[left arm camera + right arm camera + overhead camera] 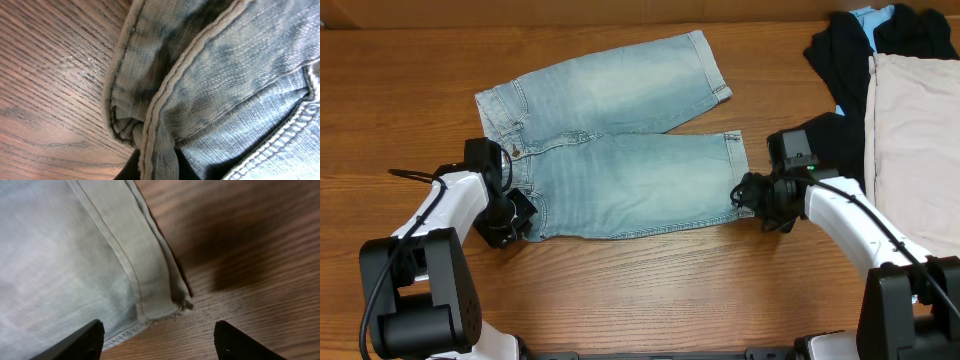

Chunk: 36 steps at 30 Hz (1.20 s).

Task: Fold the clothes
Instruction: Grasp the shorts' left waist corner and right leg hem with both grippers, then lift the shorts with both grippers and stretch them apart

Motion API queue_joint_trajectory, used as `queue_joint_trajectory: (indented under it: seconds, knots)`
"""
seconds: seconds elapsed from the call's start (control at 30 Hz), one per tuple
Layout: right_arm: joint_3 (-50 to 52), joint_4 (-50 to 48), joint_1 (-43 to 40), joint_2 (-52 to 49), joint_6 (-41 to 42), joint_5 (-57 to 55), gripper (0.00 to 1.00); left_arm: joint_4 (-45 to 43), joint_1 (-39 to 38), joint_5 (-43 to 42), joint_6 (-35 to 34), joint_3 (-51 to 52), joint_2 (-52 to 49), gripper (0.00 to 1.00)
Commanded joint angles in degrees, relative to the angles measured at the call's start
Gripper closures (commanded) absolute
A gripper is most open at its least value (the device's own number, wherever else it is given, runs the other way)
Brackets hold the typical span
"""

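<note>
With the near leg now spread beside the far one, I will lift my left gripper next, raise the pinched corner above the table and let go of it there.
The faded light-blue denim shorts (620,140) lie flat on the wooden table, waistband at the left, both legs pointing right. My left gripper (516,215) is at the near waistband corner and is shut on a pinched fold of the denim (160,125). My right gripper (748,192) is at the hem corner of the near leg. Its fingers (157,342) are open, one over the cloth and one over bare wood, with the hem corner (165,305) just ahead of them.
A black garment (850,60) and a beige garment (915,130) lie piled at the right edge of the table, close behind my right arm. Bare wood (650,280) runs along the front of the table.
</note>
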<state>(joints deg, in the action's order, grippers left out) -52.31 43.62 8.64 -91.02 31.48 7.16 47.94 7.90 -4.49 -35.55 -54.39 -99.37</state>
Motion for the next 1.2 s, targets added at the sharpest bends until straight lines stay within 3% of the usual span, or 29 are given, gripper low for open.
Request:
queue_joint_trajectory:
  seconds: [0.0, 0.07, 0.33, 0.77, 0.8, 0.93, 0.97, 1.17]
  knots:
    - [1.42, -1.07, 0.39, 0.35, 0.48, 1.03, 0.27, 0.02, 0.15, 1.49, 0.46, 0.96, -0.28, 0.92]
    - [1.44, -1.64, 0.42, 0.35, 0.46, 0.85, 0.27, 0.02, 0.15, 1.49, 0.44, 0.98, -0.28, 0.94]
    - [4.31, -6.05, 0.42, 0.35, 0.50, 0.59, 0.45, 0.20, 0.15, 1.46, 0.46, 0.98, -0.28, 0.96]
    - [8.87, -12.17, 0.42, 0.17, 0.26, 0.44, 0.53, 0.44, 0.15, 1.49, 0.46, 0.98, -0.28, 0.92]
    - [9.46, -13.00, 0.42, 0.13, 0.28, 0.44, 0.56, 0.46, 0.15, 1.49, 0.46, 0.98, -0.28, 0.92]
    - [9.62, -13.31, 0.39, 0.13, 0.26, 0.39, 0.89, 0.44, 0.17, 1.51, 0.87, 0.98, -0.28, 0.96]
    - [9.60, -13.46, 0.39, 0.13, 0.24, 0.20, 0.93, 0.59, 0.20, 1.49, 0.87, 0.96, -0.26, 0.96]
    - [6.38, -10.73, -1.11, 1.31, 0.26, -1.07, 0.96, 6.51, 0.37, 1.68, 2.78, -3.08, -0.26, 0.96]
